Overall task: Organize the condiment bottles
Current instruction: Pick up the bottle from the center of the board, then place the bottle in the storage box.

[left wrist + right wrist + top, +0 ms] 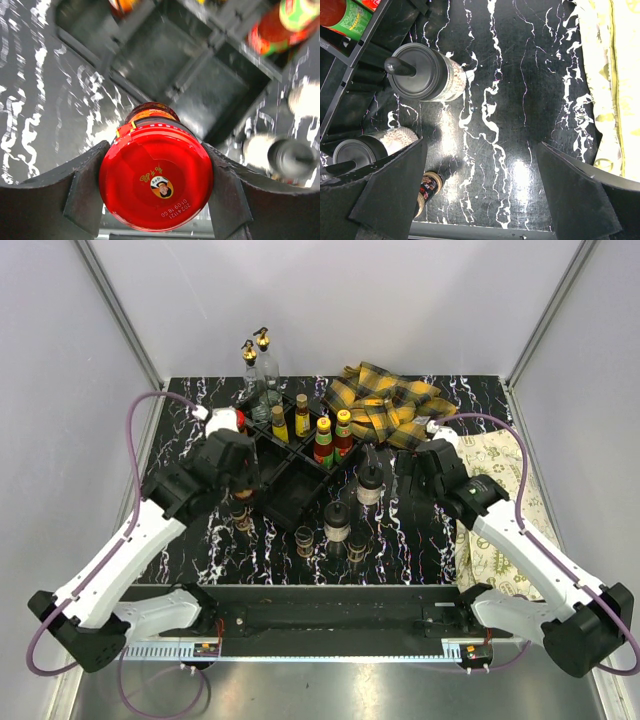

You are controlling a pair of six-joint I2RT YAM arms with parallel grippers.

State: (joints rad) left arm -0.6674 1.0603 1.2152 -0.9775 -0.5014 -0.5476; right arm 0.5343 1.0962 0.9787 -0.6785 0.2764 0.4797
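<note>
I need to move my left gripper to the left in the top view, lower it and let go, because the free space beside the other red-lidded jar is below and on that side.
My left gripper is shut on the red lid of an amber jar, just left of the black divided tray; in the top view it is at the tray's left edge. Yellow-capped sauce bottles and another red-lidded jar stand in the tray. Two clear gold-spouted bottles stand in its back corner. My right gripper is open and empty over bare table, right of two black-capped shakers; it shows in the top view.
A yellow plaid cloth lies at the back right. A cream patterned cloth covers the table's right edge. Small jars stand in front of the tray. A small dark bottle stands by my right gripper's left finger.
</note>
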